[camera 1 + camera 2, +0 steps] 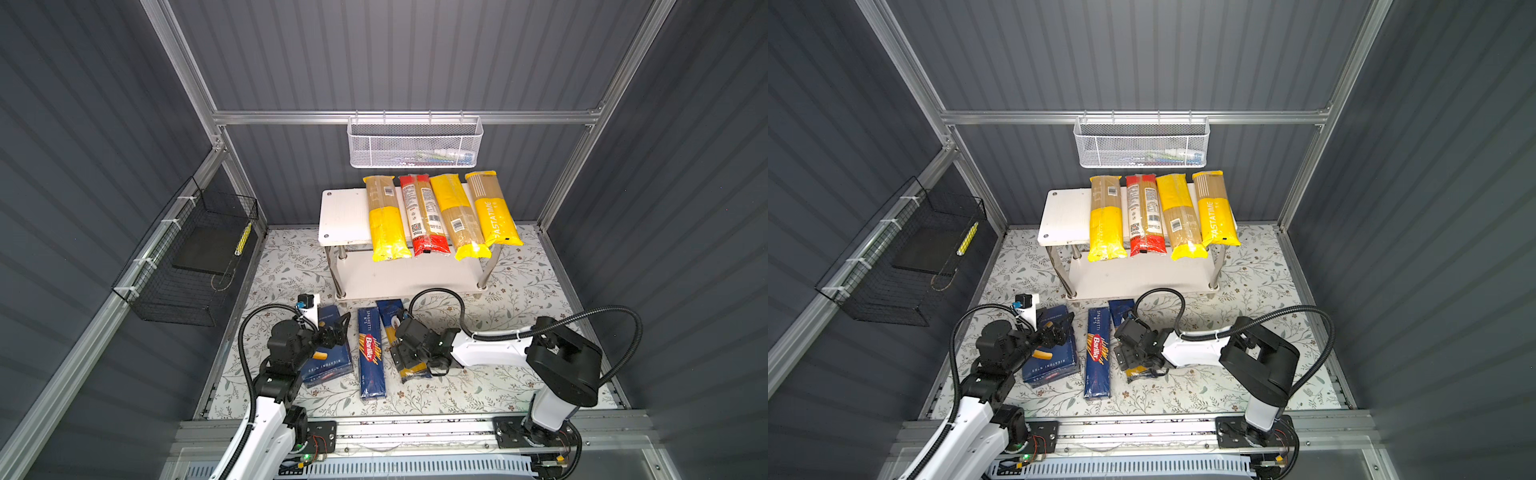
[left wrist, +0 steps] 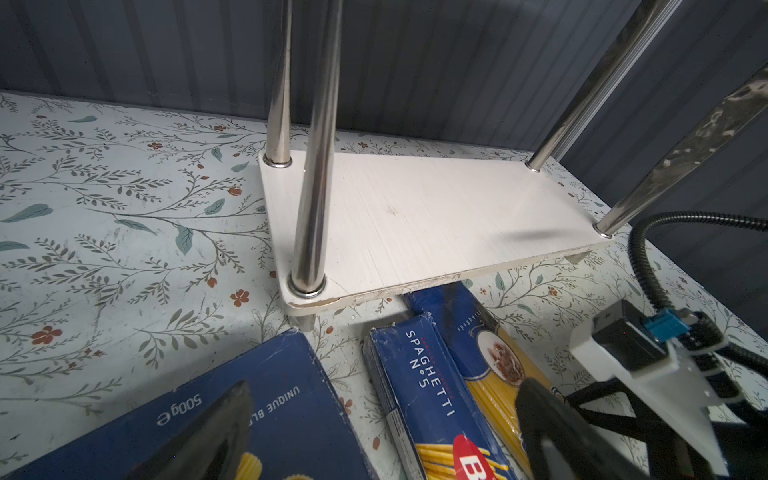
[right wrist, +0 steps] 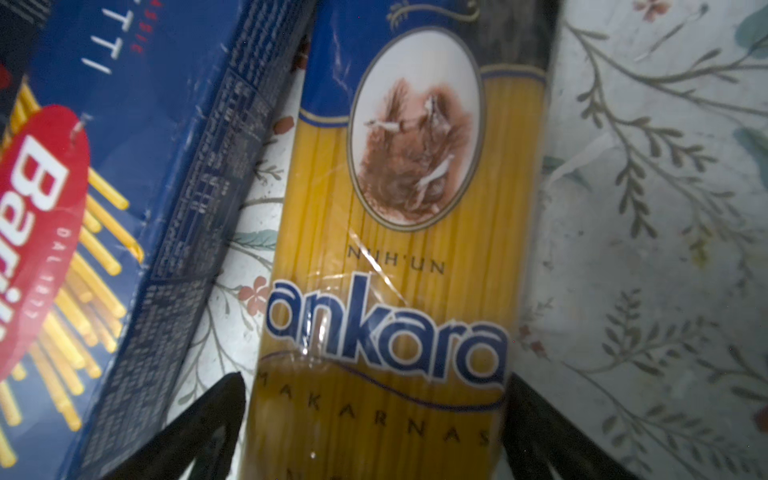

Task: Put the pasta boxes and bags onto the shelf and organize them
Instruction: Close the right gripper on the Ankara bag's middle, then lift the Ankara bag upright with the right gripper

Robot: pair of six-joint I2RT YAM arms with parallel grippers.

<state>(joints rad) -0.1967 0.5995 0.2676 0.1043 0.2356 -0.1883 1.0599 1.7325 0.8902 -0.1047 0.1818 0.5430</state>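
The right gripper stays low and draws its fingers together across the "ankara" bag (image 3: 407, 249) beside its printed name next, because one finger already stands along each side.
Several bags lie side by side on the white shelf's (image 1: 345, 216) top tier: yellow (image 1: 386, 216), red (image 1: 424, 216), yellow (image 1: 457, 216) and "PASTATIME" (image 1: 492, 208). On the table in front lie the wide rigatoni box (image 1: 328, 365), the narrow spaghetti box (image 1: 371, 353) and the "ankara" bag (image 3: 407, 249). My right gripper (image 3: 374, 424) is low over this bag, open, one finger on each side of it. My left gripper (image 2: 382, 436) hangs open above the rigatoni box (image 2: 291, 415) and the spaghetti box (image 2: 428, 399), holding nothing.
The shelf's lower tier (image 2: 415, 216) is bare between chrome legs. A white mesh basket (image 1: 415, 143) hangs on the back rail, and a black wire basket (image 1: 195, 257) on the left wall. The right arm's cable (image 1: 440, 293) loops in front of the shelf.
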